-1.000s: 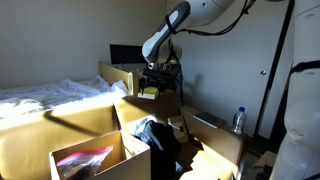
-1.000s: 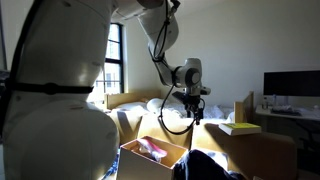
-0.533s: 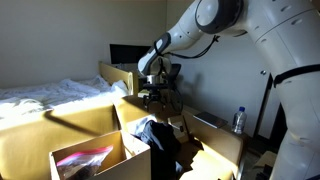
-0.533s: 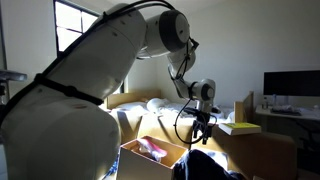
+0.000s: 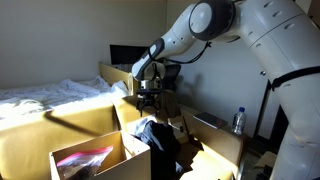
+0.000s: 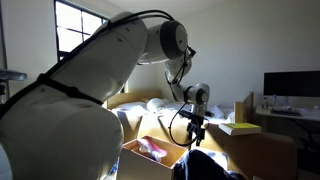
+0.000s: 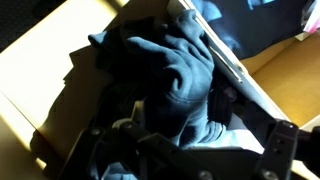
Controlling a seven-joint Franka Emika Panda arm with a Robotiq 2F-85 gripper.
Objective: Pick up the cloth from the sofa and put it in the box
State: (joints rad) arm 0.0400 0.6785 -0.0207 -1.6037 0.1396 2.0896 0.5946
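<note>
A thick fold of the cloth [image 5: 152, 128] [image 7: 184, 86] is standing up under my open fingers. My gripper needs to go down onto that fold and turn on the way.
The cloth [image 5: 157, 135], a dark garment with a light grey-blue part, lies heaped on the tan sofa, and it shows in both exterior views [image 6: 212, 165]. It fills the wrist view [image 7: 165, 65]. My gripper [image 5: 149, 101] hangs just above it, also seen in an exterior view [image 6: 195, 127]. In the wrist view the gripper [image 7: 175, 115] is open, with a finger on either side of the cloth's folds. The box [image 5: 70, 155], tan with something pink inside, stands to the left of the cloth, and it shows in both exterior views [image 6: 135, 150].
A bed with white sheets [image 5: 50, 95] lies behind the sofa. A smaller cardboard box stands beside the cloth. A water bottle [image 5: 238, 120] stands further back. A monitor [image 6: 292, 85] sits on a desk and a yellow item [image 6: 238, 128] on the sofa's edge.
The arm has swung down and the gripper has dropped from well above the sofa to just over the cloth. The cloth and the box have not moved.
</note>
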